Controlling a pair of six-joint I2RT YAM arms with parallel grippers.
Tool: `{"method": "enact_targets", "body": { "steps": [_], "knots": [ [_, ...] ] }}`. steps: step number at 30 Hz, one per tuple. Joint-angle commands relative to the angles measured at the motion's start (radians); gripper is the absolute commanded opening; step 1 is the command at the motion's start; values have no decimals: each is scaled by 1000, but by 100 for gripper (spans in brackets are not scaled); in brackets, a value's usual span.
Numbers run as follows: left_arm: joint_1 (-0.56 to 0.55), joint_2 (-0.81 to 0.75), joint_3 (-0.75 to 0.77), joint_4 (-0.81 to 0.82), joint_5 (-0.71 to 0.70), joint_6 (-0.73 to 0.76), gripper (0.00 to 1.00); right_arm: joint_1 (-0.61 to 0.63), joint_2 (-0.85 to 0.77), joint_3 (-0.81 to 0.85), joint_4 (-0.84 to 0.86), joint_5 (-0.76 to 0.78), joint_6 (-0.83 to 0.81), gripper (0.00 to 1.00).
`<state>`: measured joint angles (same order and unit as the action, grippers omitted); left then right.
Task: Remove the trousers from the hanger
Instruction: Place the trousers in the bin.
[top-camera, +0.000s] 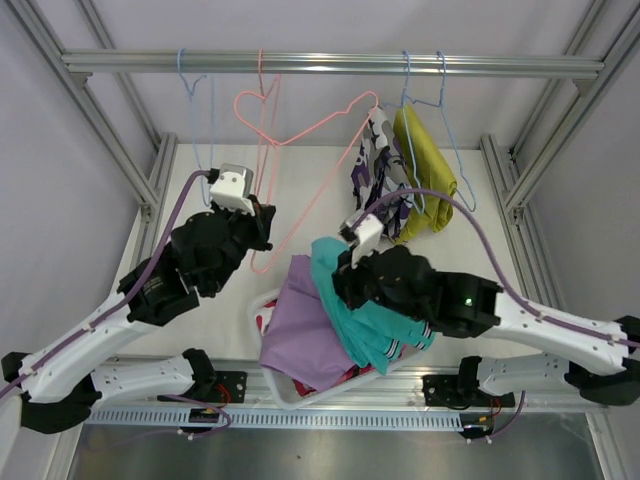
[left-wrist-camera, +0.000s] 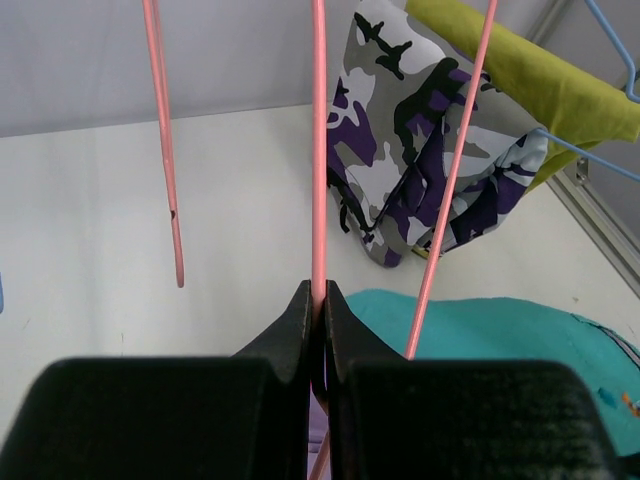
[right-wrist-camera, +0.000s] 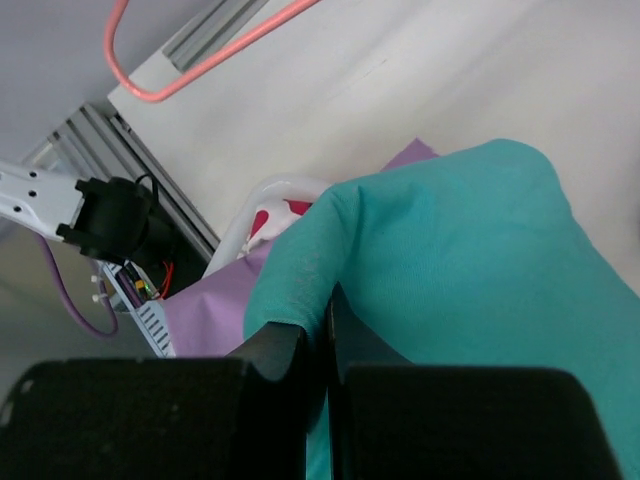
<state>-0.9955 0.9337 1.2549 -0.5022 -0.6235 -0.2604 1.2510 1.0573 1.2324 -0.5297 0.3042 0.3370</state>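
Note:
My right gripper has the teal pair and should next carry it back down over the lilac pair (top-camera: 312, 342) (right-wrist-camera: 212, 310), toward the near rim of the white basket.
The trousers are cloth shorts. My right gripper (top-camera: 345, 266) (right-wrist-camera: 325, 312) is shut on a fold of the teal pair (top-camera: 380, 330) (right-wrist-camera: 460, 260), which drapes over the lilac pair (top-camera: 300, 335) (right-wrist-camera: 205, 315) in a white basket (top-camera: 262, 303). A red-and-white pair (right-wrist-camera: 262, 222) peeks out underneath. My left gripper (top-camera: 263, 222) (left-wrist-camera: 320, 296) is shut on the wire of a bare pink hanger (top-camera: 300, 150) (left-wrist-camera: 319, 150) that is off the rail, while another pink one hangs there. The camouflage pair (top-camera: 378, 165) (left-wrist-camera: 420, 150) and the mustard pair (top-camera: 425, 165) (left-wrist-camera: 530, 80) hang on blue hangers at the right.
A metal rail (top-camera: 330, 63) crosses the top of the frame. An empty blue hanger (top-camera: 195, 100) hangs at its left. Aluminium posts (top-camera: 150, 190) flank the white tabletop. The basket rim (right-wrist-camera: 270, 190) sits at the near edge between the arms.

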Motion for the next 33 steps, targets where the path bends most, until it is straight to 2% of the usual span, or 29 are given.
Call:
{"method": "enact_targets", "body": {
  "steps": [1,4,9,10,11,15,18,20,24,29,30,33],
  "knots": [
    [-3,-39,-5,51,-39,24,1,91,64,16,195,93,34,0],
    [-3,-49,-5,53,-50,29,1,129,98,-30,247,121,74,0],
    [1,-56,-9,56,-45,27,1,186,110,-259,402,142,183,0],
    [3,-55,-9,56,-36,24,1,189,118,-302,477,135,203,0],
    [6,-56,-8,56,-32,21,1,197,144,-377,514,109,239,0],
    [9,-53,-6,50,-25,15,1,228,271,-499,690,58,313,0],
    [9,-55,-6,50,-22,13,1,267,383,-511,821,35,321,0],
    [9,-55,-8,51,-19,13,1,289,426,-501,849,23,320,0],
    [9,-50,-8,50,-15,12,1,315,497,-426,757,47,313,1],
    [11,-36,-5,42,-4,6,1,320,412,-380,625,136,300,31],
    [9,-33,-3,42,-1,6,1,320,388,-373,555,153,297,42],
    [9,-27,-3,39,2,4,1,326,284,-324,389,219,286,56]
  ]
}}
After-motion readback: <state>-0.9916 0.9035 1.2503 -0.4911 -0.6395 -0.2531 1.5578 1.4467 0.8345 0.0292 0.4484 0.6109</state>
